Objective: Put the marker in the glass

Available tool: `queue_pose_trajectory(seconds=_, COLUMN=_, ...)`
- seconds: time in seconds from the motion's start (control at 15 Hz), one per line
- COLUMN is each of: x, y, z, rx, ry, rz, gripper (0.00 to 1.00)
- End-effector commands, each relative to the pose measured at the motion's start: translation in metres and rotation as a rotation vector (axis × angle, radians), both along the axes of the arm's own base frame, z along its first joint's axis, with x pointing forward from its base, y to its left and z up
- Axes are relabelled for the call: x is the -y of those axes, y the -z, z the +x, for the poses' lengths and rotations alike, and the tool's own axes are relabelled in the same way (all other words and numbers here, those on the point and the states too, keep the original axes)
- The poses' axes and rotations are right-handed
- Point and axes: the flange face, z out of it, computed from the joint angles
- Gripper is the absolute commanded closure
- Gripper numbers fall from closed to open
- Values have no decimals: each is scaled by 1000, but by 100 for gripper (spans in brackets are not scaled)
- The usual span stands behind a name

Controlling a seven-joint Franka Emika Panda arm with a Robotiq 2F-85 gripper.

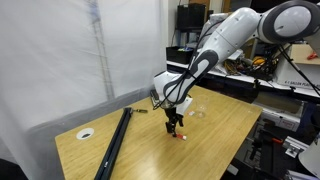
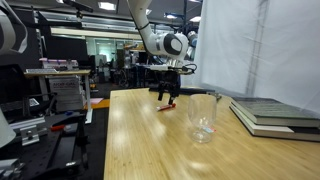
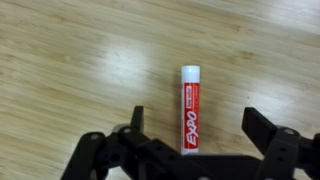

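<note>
Next, my gripper moves down and slightly across, and closes across the red body of the marker point(image 3: 189, 108), since it lies below, lengthwise between the gripper's open fingers.
The marker point(image 3: 189, 108) is red with a white cap end and lies flat on the wooden table. In the wrist view it runs lengthwise between my open fingers. My gripper point(image 3: 196, 125) is open, straddling the marker's near end without touching it. In both exterior views the gripper point(image 1: 175, 124) point(image 2: 167, 97) hangs low over the marker point(image 1: 181, 136) point(image 2: 164, 106). The clear glass point(image 2: 202, 116) stands upright on the table, apart from the gripper; it also shows faintly in an exterior view point(image 1: 197, 105).
A long black bar point(image 1: 115, 142) lies along one side of the table, with a small dark item point(image 1: 141, 111) near its far end and a round white disc point(image 1: 86, 133) beside it. Stacked books point(image 2: 272, 112) lie beyond the glass. A white curtain point(image 1: 60, 60) borders the table.
</note>
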Motion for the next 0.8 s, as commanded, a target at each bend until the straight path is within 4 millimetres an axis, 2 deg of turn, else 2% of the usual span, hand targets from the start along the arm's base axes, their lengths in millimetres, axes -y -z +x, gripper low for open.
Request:
queue_pose_trajectory(seconds=0.0, x=0, y=-1, z=5, rx=-8, ry=-8, rz=-12, gripper=0)
queue_pose_trajectory(seconds=0.73, x=-6, y=23, z=4, rx=-32, ry=-29, rz=-21, gripper=0)
